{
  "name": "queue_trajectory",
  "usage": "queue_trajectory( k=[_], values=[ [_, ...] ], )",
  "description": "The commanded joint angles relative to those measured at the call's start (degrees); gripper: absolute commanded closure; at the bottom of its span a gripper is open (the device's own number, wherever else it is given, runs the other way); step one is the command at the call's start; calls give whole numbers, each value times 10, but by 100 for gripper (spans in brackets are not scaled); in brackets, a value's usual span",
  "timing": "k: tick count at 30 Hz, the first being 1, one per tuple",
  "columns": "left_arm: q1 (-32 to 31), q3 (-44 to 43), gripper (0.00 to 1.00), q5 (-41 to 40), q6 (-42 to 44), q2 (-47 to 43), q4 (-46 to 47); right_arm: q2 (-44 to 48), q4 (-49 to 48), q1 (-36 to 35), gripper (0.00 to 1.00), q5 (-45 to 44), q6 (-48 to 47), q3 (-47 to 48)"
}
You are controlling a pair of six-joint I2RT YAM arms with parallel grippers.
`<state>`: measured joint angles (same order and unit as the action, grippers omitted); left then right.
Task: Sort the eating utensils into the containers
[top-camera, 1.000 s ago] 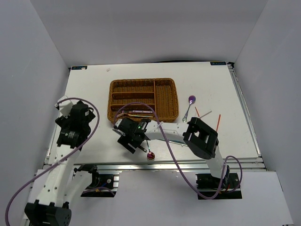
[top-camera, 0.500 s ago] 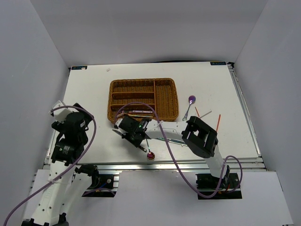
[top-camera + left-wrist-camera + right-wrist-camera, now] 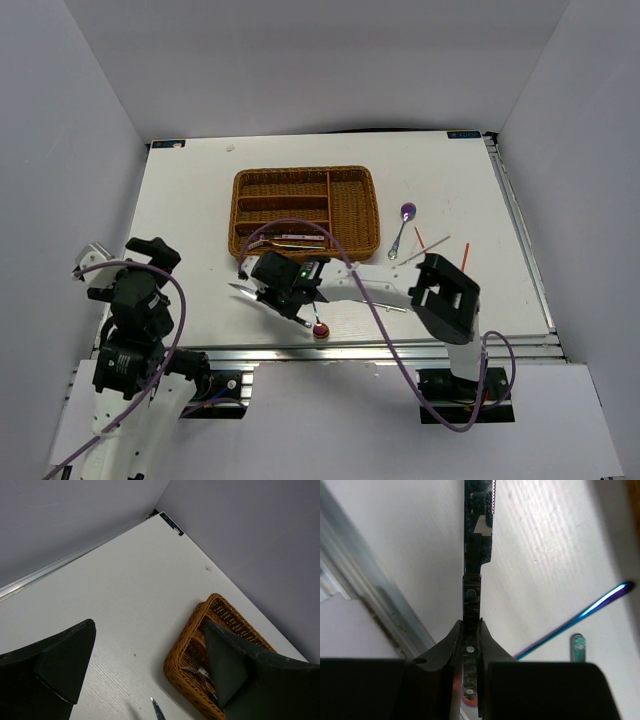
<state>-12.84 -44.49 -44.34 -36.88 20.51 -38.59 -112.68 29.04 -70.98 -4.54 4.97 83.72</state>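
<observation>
My right gripper holds the knife. Next it will lift, carry the knife outward over the tray's empty middle slot, past the filled near one, then go down and open.
My right gripper is shut on the handle of a dark iridescent knife, whose serrated blade points left to a tip. A red-bowled spoon lies just beside the gripper near the front edge, its blue-purple handle showing in the right wrist view. The brown wicker tray holds several metal utensils in its near slot. To the right lie a purple-bowled spoon and red and white chopsticks. My left gripper hangs open and holds nothing, far left.
White walls close in the table on three sides. The metal rail of the front table edge runs just below the red spoon. A teal-tipped utensil end lies near the spoon handle.
My right gripper closed onto the knife handle and rose a little. The left arm drew back toward the near left corner, still open.
</observation>
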Motion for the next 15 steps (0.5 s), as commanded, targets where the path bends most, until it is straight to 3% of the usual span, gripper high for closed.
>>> queue_trajectory(
  k=[1, 9, 13, 15],
  values=[
    [-2, 5, 2, -15, -6, -20, -3, 81, -9, 0, 100, 20, -8, 20],
    [-7, 12, 2, -30, -12, -69, -1, 45, 83, 35, 100, -59, -169, 142],
    [-10, 8, 2, -38, -17, -57, -11, 8, 66, 81, 100, -115, -249, 184],
    [-10, 11, 2, -37, -15, -56, -5, -9, 52, 114, 100, -101, -305, 199]
  ],
)
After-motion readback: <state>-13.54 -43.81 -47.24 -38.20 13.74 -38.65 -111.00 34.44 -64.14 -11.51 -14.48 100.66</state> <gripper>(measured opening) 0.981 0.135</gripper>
